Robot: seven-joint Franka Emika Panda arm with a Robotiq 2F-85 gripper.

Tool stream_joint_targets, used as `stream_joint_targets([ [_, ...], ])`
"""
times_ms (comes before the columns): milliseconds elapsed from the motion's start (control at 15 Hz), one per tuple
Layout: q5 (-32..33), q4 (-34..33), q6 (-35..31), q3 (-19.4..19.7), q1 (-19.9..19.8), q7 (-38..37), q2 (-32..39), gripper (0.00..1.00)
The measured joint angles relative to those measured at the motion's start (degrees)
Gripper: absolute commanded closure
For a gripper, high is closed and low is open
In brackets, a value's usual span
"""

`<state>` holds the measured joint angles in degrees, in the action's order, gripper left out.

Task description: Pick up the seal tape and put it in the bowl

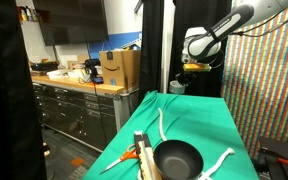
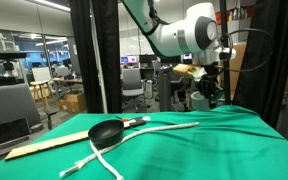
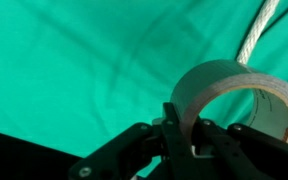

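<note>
I next need to move the seal tape in my gripper across the green cloth above the black bowl (image 1: 178,158) and let it go, because the bowl is empty at the near end of the cloth.
In the wrist view the seal tape (image 3: 234,92), a light grey-white roll with an open centre, stands on edge between my gripper's (image 3: 189,125) black fingers, which are shut on its wall. It is held above the green cloth. In both exterior views my gripper (image 1: 191,78) (image 2: 206,88) hangs well above the far end of the table; the tape is plain to see there in its fingers. The black bowl (image 1: 178,158) (image 2: 107,131) sits on the green cloth at the near end in one exterior view, far from the gripper.
Long white cord-like strips (image 1: 164,122) (image 2: 154,128) (image 3: 256,32) lie across the green cloth (image 1: 194,115). A wooden ruler-like strip (image 2: 44,146) and an orange-handled tool (image 1: 126,158) lie beside the bowl. A cardboard box (image 1: 119,68) stands on a counter.
</note>
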<state>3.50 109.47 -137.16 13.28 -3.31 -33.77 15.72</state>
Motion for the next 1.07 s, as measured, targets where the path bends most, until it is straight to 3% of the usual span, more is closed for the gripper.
stream_joint_targets([
  [267, 6.0, 4.7, 6.1, -3.0, 3.4, 0.2, -10.3, 0.89],
  [533, 7.7, 8.5, 13.2, -10.5, 6.2, 0.5, -18.3, 0.89],
  [800, 7.7, 11.8, 16.6, -18.0, 9.0, 0.3, -21.9, 0.89],
  [1067, 7.7, 15.3, 16.6, -23.0, 11.2, 0.3, -22.2, 0.89],
])
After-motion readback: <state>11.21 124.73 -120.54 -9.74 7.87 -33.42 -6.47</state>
